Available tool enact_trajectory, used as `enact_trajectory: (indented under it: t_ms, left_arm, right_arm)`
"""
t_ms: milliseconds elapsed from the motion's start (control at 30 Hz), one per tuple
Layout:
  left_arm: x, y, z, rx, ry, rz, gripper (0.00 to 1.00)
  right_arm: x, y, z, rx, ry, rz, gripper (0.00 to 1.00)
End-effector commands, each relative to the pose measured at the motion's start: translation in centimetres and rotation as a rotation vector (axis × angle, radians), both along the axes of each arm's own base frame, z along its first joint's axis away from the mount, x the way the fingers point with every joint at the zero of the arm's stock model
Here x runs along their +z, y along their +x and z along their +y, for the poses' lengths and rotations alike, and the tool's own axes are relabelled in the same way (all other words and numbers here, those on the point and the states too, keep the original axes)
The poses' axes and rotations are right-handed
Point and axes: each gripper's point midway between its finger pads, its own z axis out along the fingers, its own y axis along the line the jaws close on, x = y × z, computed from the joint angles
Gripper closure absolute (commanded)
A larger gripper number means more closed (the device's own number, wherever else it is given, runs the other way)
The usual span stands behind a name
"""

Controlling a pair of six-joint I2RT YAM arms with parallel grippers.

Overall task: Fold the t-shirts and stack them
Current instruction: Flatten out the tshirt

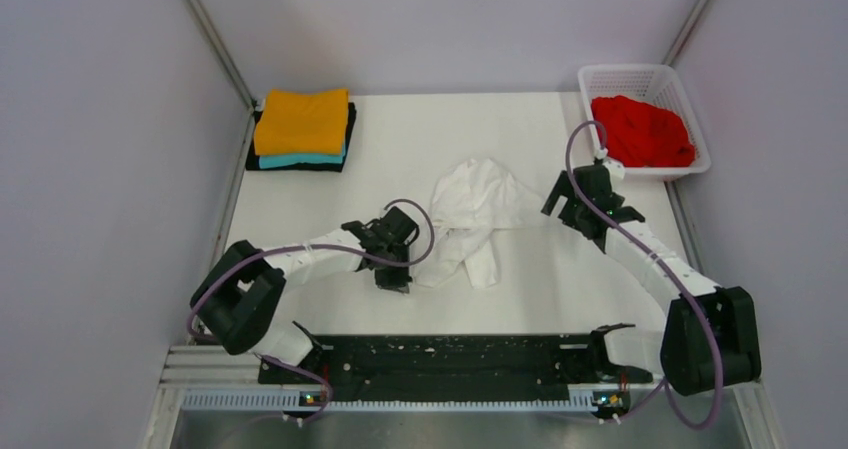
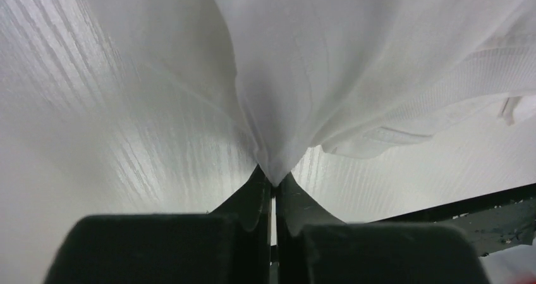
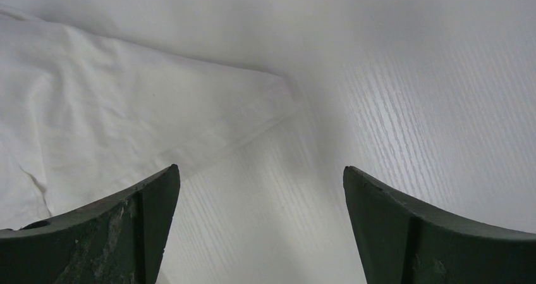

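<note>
My right gripper has only empty table between its fingers, so it needs to move down onto the flat corner of the white t-shirt [image 1: 478,214] next and then close.
A crumpled white t-shirt [image 1: 478,214] lies in the middle of the table. My left gripper [image 1: 393,277] is at its lower left edge, shut on a pinched fold of the white cloth [image 2: 278,164]. My right gripper [image 1: 566,207] hovers open at the shirt's right edge; a flat corner of the white t-shirt [image 3: 126,132] lies ahead of its left finger, with bare table between the fingers. Folded orange t-shirt [image 1: 302,121] tops a stack at the back left, over a teal t-shirt [image 1: 300,159]. A red t-shirt [image 1: 642,131] lies bunched in the basket.
The white mesh basket [image 1: 690,99] stands at the back right corner. A black folded layer [image 1: 298,166] lies under the stack. Metal frame posts rise at the back corners. The black base rail [image 1: 450,359] runs along the near edge.
</note>
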Motion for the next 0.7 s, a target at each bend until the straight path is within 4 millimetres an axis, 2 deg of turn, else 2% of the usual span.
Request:
enact_trajectory:
  t_ms: [0,167,300,500,667]
  left_arm:
    - [0.0,2.3,0.5,0.065,0.087,-0.065,1.0]
    - [1.5,3.2,2.2,0.127,0.163,-0.117,1.0]
    - [3.6,4.0,2.5,0.154,0.125,-0.18,1.0]
    - [6.3,5.3,3.2,0.187,0.084,-0.236,1.0]
    - [8.1,6.2,3.3,0.219,0.042,-0.282,1.0]
  right_arm:
    - [0.1,1.4,0.2,-0.013,0.028,-0.043,0.02]
    - [-1.4,2.3,-0.3,-0.029,0.005,0.008,0.12]
    - [-3.3,3.2,-0.9,-0.042,-0.051,0.071,0.17]
    - [-5.2,5.0,-0.1,0.001,-0.051,0.11,0.26]
    - [-6.7,5.1,-0.4,0.01,-0.08,0.151,0.29]
